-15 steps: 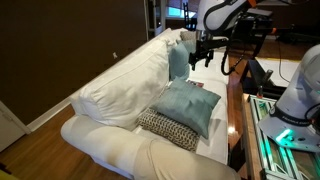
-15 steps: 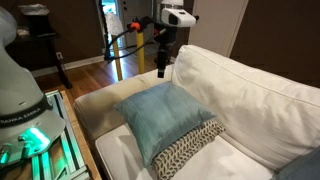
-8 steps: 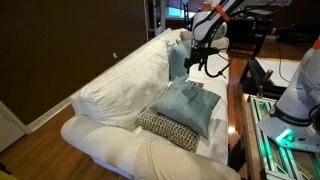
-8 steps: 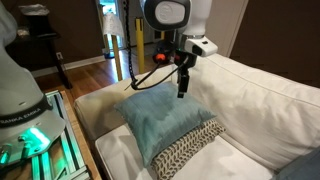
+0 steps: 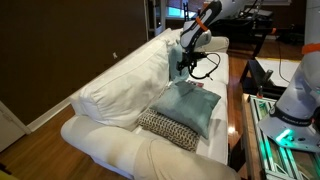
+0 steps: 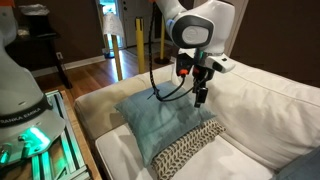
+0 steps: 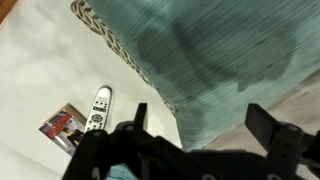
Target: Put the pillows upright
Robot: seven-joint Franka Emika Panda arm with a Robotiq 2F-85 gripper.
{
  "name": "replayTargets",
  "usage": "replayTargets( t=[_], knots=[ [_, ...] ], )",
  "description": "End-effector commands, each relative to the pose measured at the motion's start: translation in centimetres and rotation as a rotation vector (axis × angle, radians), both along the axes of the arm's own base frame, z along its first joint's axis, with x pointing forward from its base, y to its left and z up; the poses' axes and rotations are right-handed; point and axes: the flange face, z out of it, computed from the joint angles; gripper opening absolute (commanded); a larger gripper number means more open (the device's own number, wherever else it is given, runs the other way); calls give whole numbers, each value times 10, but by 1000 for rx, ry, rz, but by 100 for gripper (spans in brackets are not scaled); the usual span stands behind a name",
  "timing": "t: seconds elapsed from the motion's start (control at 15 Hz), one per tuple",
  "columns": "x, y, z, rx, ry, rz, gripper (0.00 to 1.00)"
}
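My gripper lowers its spread fingers toward the sofa back around the teal pillow's far corner (image 6: pixel 210 116) (image 7: pixel 189 136) next, since the corner lies below that way and narrows between them.
A light teal pillow (image 5: pixel 190 105) (image 6: pixel 158 118) lies flat on the white sofa seat, its edge resting on a black-and-cream patterned pillow (image 5: pixel 166 127) (image 6: pixel 190 150) that also lies flat. My gripper (image 5: pixel 184 68) (image 6: pixel 201 97) hangs open just above the teal pillow's far corner, near the sofa back. In the wrist view the teal pillow (image 7: pixel 215 50) fills the space between my spread fingers, with the patterned pillow (image 7: pixel 103 33) peeking out beneath it; my gripper (image 7: pixel 200 120) holds nothing. Another teal pillow (image 5: pixel 173 62) stands at the sofa's far end, partly hidden by my arm.
A white remote (image 7: pixel 99 108) and a small printed card (image 7: pixel 63 127) lie on the seat beside the pillows. Large white back cushions (image 5: pixel 120 85) (image 6: pixel 260 95) lean behind. A robot base with green lights (image 6: pixel 25 135) (image 5: pixel 285 125) stands in front of the sofa.
My gripper has come down from above the sofa's far end and moved over the flat teal pillow, staying open. The pillows have not moved.
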Motion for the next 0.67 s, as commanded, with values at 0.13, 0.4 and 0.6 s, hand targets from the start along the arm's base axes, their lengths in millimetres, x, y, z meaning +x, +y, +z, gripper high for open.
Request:
replayTargets(
  t=[0.13,0.4,0.6],
  knots=[
    [19,-9,-15,10,-7,-26,100],
    [24,-7,-21,-15,-18,-21,100],
    [32,-2,-32,-54,-78,-22,100]
  ],
)
